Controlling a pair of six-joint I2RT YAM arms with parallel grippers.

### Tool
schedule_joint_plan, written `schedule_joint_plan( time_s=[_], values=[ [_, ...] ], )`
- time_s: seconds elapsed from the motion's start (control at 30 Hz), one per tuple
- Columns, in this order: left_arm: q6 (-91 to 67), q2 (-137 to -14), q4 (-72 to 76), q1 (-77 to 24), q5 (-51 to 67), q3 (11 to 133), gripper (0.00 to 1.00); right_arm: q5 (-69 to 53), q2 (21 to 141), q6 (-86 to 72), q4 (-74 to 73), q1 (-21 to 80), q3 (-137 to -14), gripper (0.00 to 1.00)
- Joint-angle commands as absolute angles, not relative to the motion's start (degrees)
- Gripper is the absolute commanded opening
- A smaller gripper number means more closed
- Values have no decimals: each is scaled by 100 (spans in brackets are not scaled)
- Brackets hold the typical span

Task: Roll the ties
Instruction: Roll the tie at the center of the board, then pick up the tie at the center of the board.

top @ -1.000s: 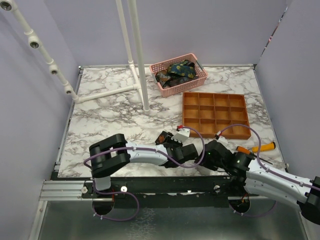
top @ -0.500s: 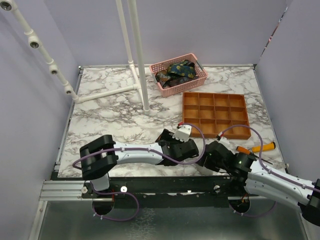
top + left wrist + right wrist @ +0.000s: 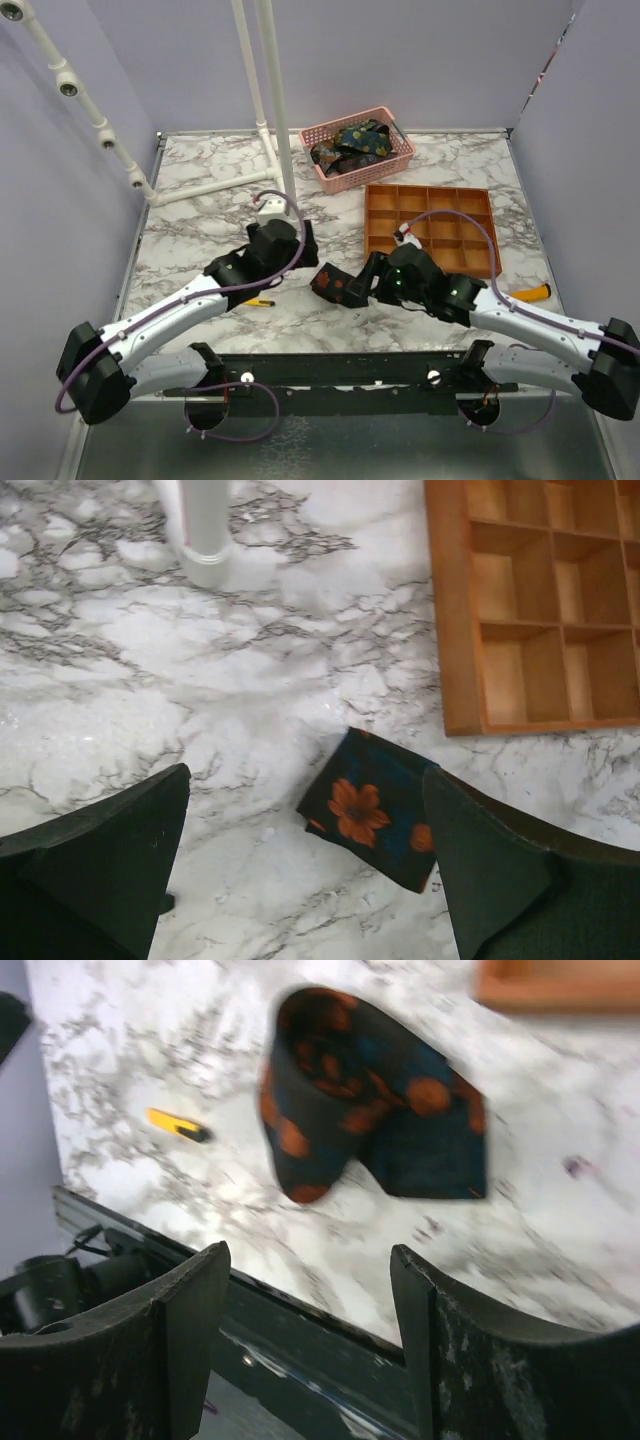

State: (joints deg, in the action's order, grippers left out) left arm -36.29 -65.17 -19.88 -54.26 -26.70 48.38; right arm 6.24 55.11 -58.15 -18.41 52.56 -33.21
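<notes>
Next, my left gripper lowers toward the right in the top view, tilting onto the rolled tie's clear end (image 3: 322,278) (image 3: 330,775), since my right gripper stands at the tie's other end.
A rolled tie (image 3: 338,285), dark with orange flowers, lies loose on the marble table near the front edge. The left wrist view shows this tie (image 3: 375,805) low between my fingers, untouched. My left gripper (image 3: 305,241) hovers up and to the left of it, open and empty (image 3: 305,790). My right gripper (image 3: 368,276) is just right of the roll, open with nothing between its fingers (image 3: 308,1255); the tie (image 3: 370,1110) lies beyond its tips. More ties (image 3: 352,143) are heaped in the pink basket (image 3: 398,160) at the back.
An orange compartment tray (image 3: 430,228) sits behind the right gripper. An orange-handled screwdriver (image 3: 530,293) lies at the right. A small yellow tool (image 3: 262,301) lies left of the roll. White pipe stand poles (image 3: 283,150) rise at the back left. The table's front edge is close.
Both arms came up from the front edge. The left gripper opened wide and drew back to the left. The right gripper opened and moved beside the roll, which now lies free.
</notes>
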Motion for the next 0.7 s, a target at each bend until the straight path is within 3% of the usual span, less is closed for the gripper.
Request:
schedule_joint_plan(
  time_s=[0.0, 0.3, 0.67],
  values=[
    [-3317, -6191, -1053, -3949, -126, 4147, 99, 380, 6632, -5493, -1203, 5309, -4212, 70],
    [-3414, -6778, -509, -3391, 563, 3730, 98, 950, 8261, -5767, -1570, 5254, -4934, 68],
    [-3142, -7317, -22, -3283, 1329, 3628, 99, 776, 8075, -6036, -1134, 5105, -3891, 63]
  ],
)
